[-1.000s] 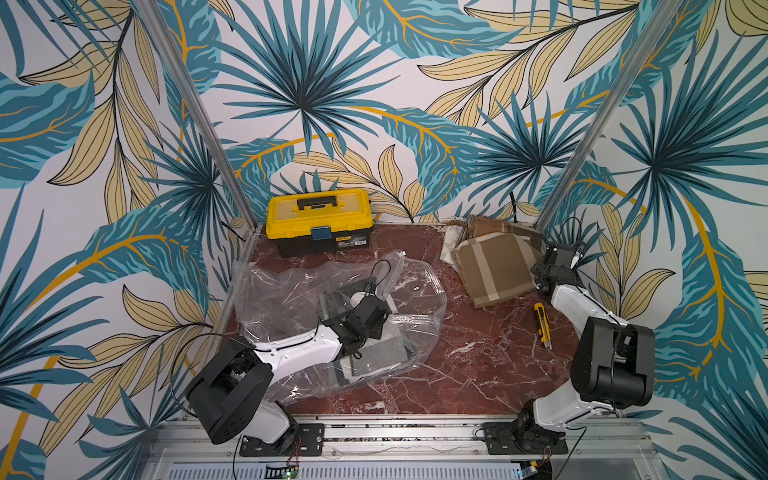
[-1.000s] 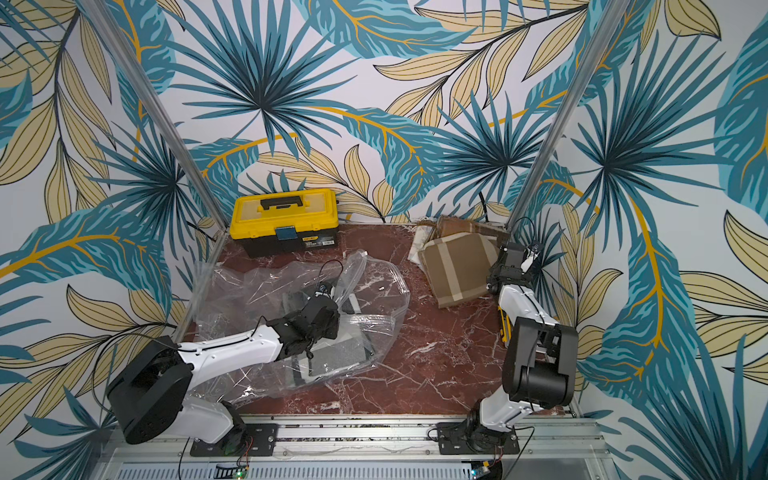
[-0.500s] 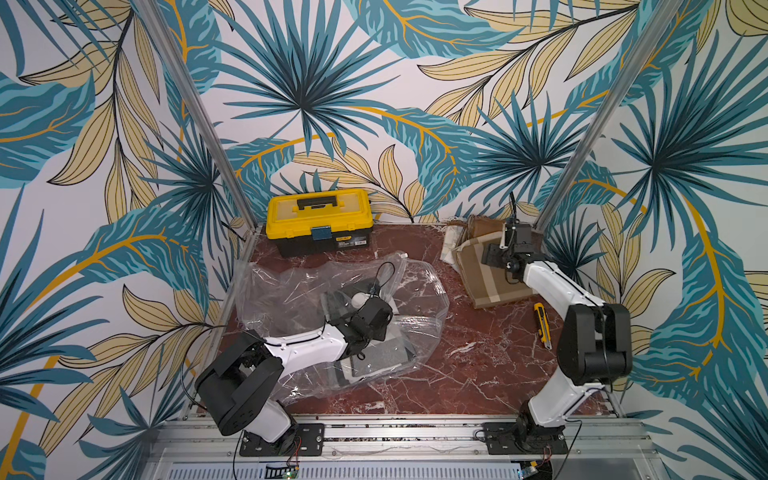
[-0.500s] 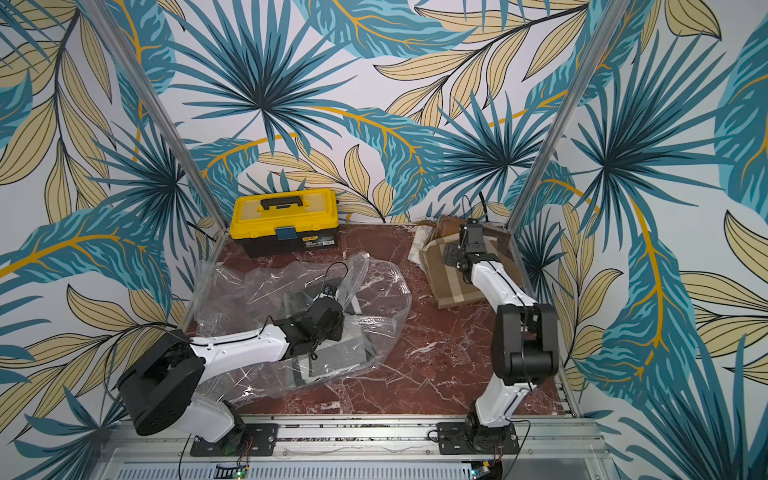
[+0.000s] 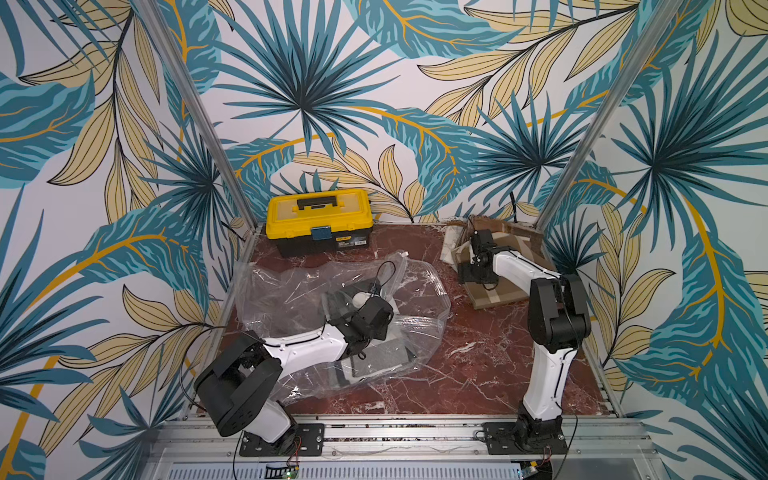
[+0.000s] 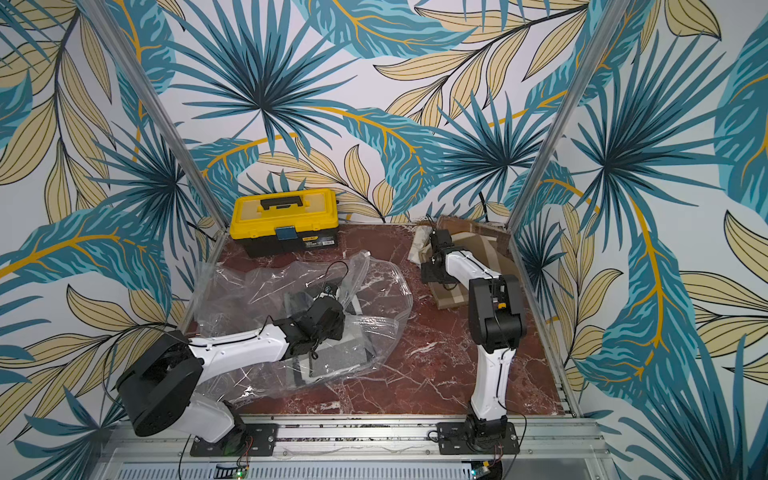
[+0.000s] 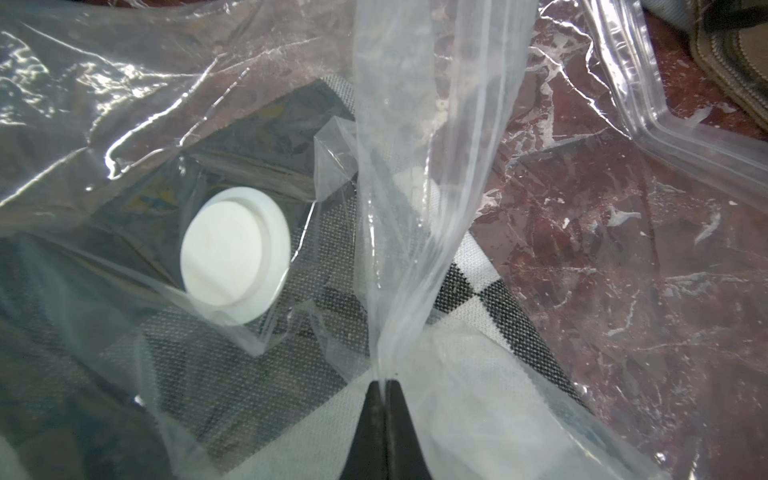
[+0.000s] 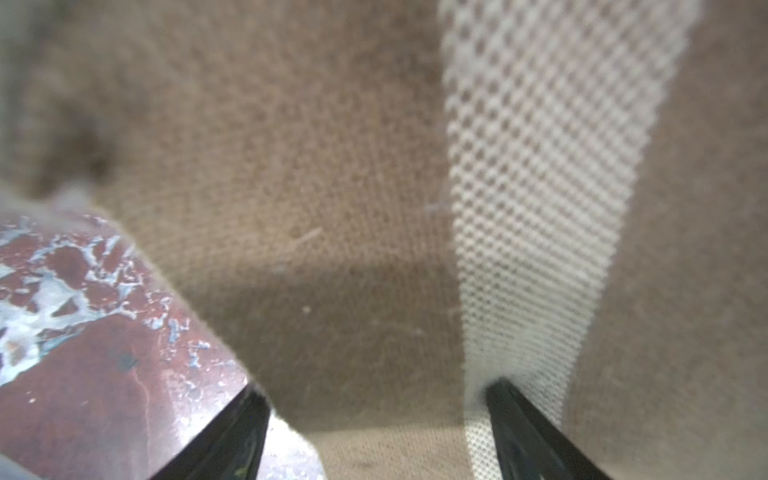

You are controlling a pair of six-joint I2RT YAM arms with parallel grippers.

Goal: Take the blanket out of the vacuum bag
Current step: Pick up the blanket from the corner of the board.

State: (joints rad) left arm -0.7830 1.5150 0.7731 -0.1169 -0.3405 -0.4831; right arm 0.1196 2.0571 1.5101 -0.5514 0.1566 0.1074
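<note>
The edge of the brown blanket's pale stripe (image 8: 470,384) lies below, already between the open fingers. My right gripper lowers them onto the cloth and closes next.
The clear crinkly vacuum bag (image 5: 282,291) (image 6: 249,291) lies on the left half of the table. Its round white valve (image 5: 360,297) (image 7: 235,253) faces up. Inside it lies a folded grey, black and white checked blanket (image 5: 378,357) (image 6: 336,357) (image 7: 469,270). My left gripper (image 7: 384,380) is shut on a raised fold of the bag's plastic, close to the valve. A second, brown blanket (image 5: 494,295) (image 6: 453,297) (image 8: 311,166) with pale stripes lies outside the bag at the back right. My right gripper (image 5: 473,274) (image 8: 376,388) stands open over its edge.
A yellow toolbox (image 5: 318,220) (image 6: 284,226) stands against the back wall, behind the bag. Bare red marble table (image 5: 478,365) shows between the two arms. Slanted metal posts (image 5: 573,166) rise at the back corners.
My right arm has swung from the table's right edge leftward over the brown blanket, and its jaws have spread wider. The left gripper has stayed shut on the bag.
</note>
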